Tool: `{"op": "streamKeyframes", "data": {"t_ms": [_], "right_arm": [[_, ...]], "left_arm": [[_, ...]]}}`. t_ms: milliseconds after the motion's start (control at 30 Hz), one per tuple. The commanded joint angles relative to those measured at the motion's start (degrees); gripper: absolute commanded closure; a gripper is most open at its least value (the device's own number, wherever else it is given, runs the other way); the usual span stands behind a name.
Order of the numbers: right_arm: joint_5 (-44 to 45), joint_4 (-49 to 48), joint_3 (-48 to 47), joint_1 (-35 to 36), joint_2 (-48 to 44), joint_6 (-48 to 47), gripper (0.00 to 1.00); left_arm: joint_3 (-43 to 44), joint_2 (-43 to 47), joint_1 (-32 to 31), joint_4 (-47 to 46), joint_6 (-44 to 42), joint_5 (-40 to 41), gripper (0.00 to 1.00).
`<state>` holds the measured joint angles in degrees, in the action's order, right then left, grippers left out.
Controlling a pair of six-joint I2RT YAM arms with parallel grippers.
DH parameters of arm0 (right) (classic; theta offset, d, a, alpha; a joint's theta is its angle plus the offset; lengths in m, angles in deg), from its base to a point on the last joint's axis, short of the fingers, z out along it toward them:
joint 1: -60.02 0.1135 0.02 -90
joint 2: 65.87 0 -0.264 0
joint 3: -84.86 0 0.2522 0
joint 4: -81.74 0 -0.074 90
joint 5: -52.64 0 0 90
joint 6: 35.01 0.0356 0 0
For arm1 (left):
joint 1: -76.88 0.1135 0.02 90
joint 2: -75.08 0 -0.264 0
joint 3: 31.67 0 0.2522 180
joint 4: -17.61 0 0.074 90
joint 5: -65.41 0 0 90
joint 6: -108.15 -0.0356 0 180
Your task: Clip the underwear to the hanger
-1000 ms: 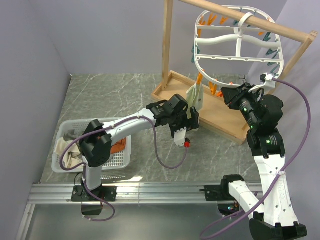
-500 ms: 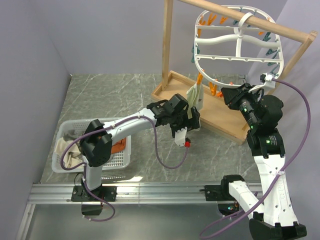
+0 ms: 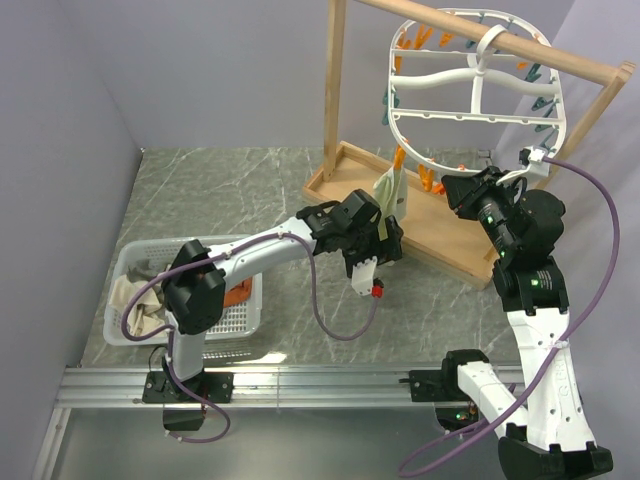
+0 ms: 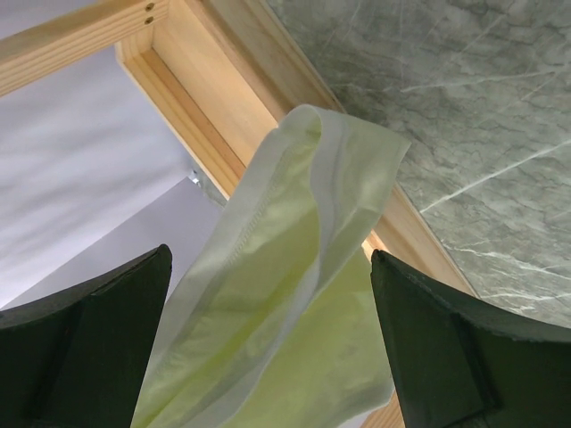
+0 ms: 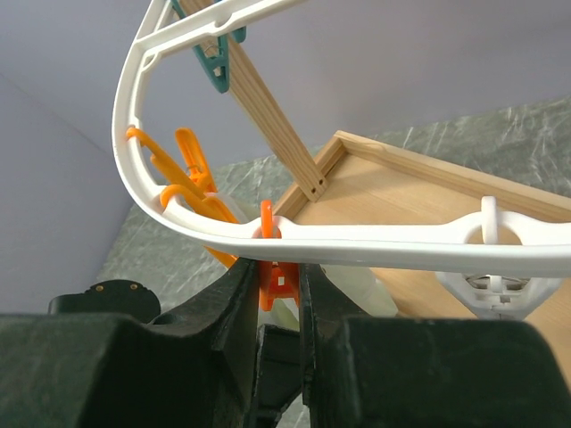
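Next, my left gripper needs to stay nearly in place and close its fingers together on the white-edged fold of underwear, since it already hangs between both open fingers.
The white oval hanger [image 3: 476, 75] hangs by its hook from the wooden bar, with orange and teal clothespins round its rim. The pale cream-yellow underwear [image 3: 390, 192] droops from the hanger's lower left rim, its top at an orange clothespin [image 3: 399, 160]. My left gripper [image 3: 386, 236] is open just below it. In the left wrist view the underwear [image 4: 285, 267] hangs loose between the two wide-apart fingers [image 4: 446, 348]. My right gripper [image 5: 278, 283] is shut on another orange clothespin [image 5: 278, 278] under the hanger rim [image 5: 384, 239].
A white basket [image 3: 130, 335] at the left holds an orange-rust cloth [image 3: 237, 292] and pale cloths. The wooden stand's tray base [image 3: 445, 238] and upright post [image 3: 334, 90] lie right behind the underwear. Grey walls close in on both sides.
My left gripper has edged slightly right and nearer under the underwear. The right gripper has kept its squeeze on the clothespin without moving.
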<state>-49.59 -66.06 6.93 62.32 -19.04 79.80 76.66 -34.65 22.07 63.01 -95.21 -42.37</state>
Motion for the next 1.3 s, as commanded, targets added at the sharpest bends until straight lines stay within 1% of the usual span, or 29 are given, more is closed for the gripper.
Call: {"op": "streamKeyframes", "data": {"t_ms": [0, 133, 233, 267, 333, 367, 433, 467, 533, 567, 633, 667, 767, 800, 867, 900, 967, 1000, 1200, 1267], "right_arm": [[-1.1, -1.0, 0.0, -0.4, -0.2, 0.1, 1.0], [-1.1, -1.0, -0.2, -0.3, -0.4, 0.1, 1.0], [-1.0, -0.7, -0.3, -0.3, -0.6, -0.1, 1.0], [-1.0, -0.6, -0.4, -0.3, -0.7, -0.2, 1.0], [-1.0, -0.5, -0.4, -0.3, -0.8, -0.3, 1.0], [-0.9, -0.5, -0.3, -0.4, -0.8, -0.4, 1.0], [-1.0, -0.6, -0.2, -0.4, -0.8, -0.4, 1.0], [-1.0, -0.7, -0.2, -0.3, -0.7, -0.3, 1.0], [-1.1, -0.9, 0.0, -0.3, -0.8, -0.2, 1.0], [-1.1, -0.9, 0.0, -0.3, -0.8, -0.1, 1.0], [-1.1, -1.0, 0.0, -0.3, -0.8, -0.1, 1.0], [-1.2, -1.0, 0.0, -0.4, -0.8, -0.2, 1.0], [-1.1, -0.9, -0.1, -0.4, -1.0, -0.3, 1.0], [-1.0, -0.9, -0.1, -0.4, -1.1, -0.4, 1.0], [-0.9, -0.7, -0.2, -0.4, -1.2, -0.4, 1.0], [-1.0, -0.7, -0.3, -0.4, -1.2, -0.4, 1.0], [-1.0, -0.9, -0.3, -0.4, -1.2, -0.4, 1.0], [-0.9, -0.9, -0.3, -0.4, -1.3, -0.4, 1.0], [-0.8, -0.9, -0.3, -0.4, -1.4, -0.1, 1.0], [-0.8, -1.0, -0.3, -0.4, -1.3, 0.0, 1.0]], "left_arm": [[3.3, -1.2, -0.6, 2.1, -28.6, 0.4, 0.01], [4.1, -3.0, -1.1, 2.2, -28.1, 3.5, 0.01], [5.5, -4.4, -1.3, 2.5, -27.2, 5.3, 0.06], [6.0, -4.7, -1.4, 2.6, -26.5, 6.9, 0.15], [6.8, -5.5, -1.6, 3.4, -24.9, 8.8, 0.27], [7.9, -5.8, -1.8, 4.0, -24.2, 10.1, 0.43], [9.2, -6.1, -2.2, 5.7, -21.4, 10.3, 0.62], [9.9, -6.0, -2.4, 6.1, -20.5, 9.5, 0.77], [10.4, -5.5, -2.8, 6.2, -17.3, 8.6, 0.9], [11.4, -5.7, -3.4, 7.5, -16.1, 8.6, 1.0], [13.8, -6.5, -4.0, 10.5, -13.7, 8.8, 1.0], [17.3, -7.1, -4.2, 15.2, -11.4, 8.7, 1.0], [24.1, -9.2, -4.7, 21.3, -7.0, 8.3, 1.0], [25.7, -9.7, -5.1, 25.1, -5.7, 8.5, 1.0], [30.5, -11.3, -5.4, 28.5, -2.1, 8.5, 1.0], [32.2, -11.8, -5.7, 32.1, -0.8, 8.4, 1.0], [36.3, -13.4, -5.7, 35.1, 3.0, 7.8, 1.0], [37.0, -13.7, -5.7, 37.2, 3.9, 7.8, 1.0], [37.8, -12.8, -5.8, 41.8, 13.2, 6.4, 1.0], [39.9, -13.4, -5.7, 44.6, 15.6, 5.7, 1.0]]}}
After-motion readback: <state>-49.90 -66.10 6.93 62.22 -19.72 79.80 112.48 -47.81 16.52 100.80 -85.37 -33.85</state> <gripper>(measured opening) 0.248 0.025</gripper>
